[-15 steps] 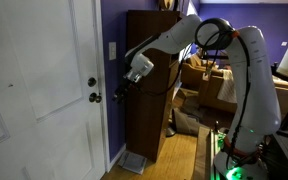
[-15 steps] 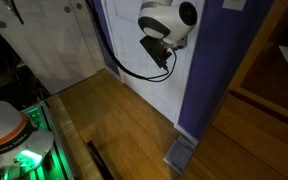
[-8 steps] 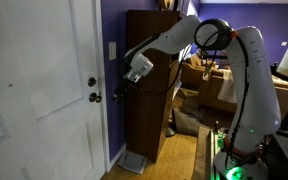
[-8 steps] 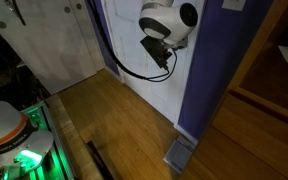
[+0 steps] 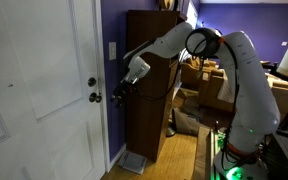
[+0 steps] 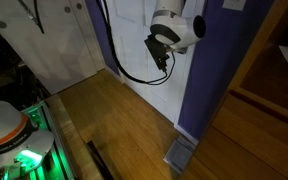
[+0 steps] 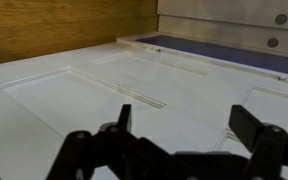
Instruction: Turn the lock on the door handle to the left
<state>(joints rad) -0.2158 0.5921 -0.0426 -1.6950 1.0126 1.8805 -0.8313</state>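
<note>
The small dark knob (image 5: 95,98) is outward of my gripper and at its height, so my gripper will next reach outward across the short gap toward it and close there.
The door handle (image 5: 95,97) is a small dark round knob on the white panelled door (image 5: 34,90), just below a dark deadbolt disc (image 5: 92,82). The lock at the knob's centre is too small to make out. My gripper (image 5: 116,96) hovers a short way from the knob at its height and points toward the door. In the other exterior view my gripper (image 6: 162,62) hangs in front of the door and the knob is hidden. In the wrist view my gripper (image 7: 189,118) is open and empty, its two dark fingers spread over bare door panel. No knob shows there.
A purple wall (image 5: 112,30) with a light switch (image 5: 111,50) borders the door frame. A tall dark wooden cabinet (image 5: 149,100) stands close behind my arm. A floor vent (image 5: 133,163) lies on the wood floor (image 6: 114,130). A black cable (image 6: 124,72) loops below my wrist.
My arm's upper links have swung toward the door, and the wrist has shifted and turned a little. The gripper has edged slightly nearer the knob. It is still open.
</note>
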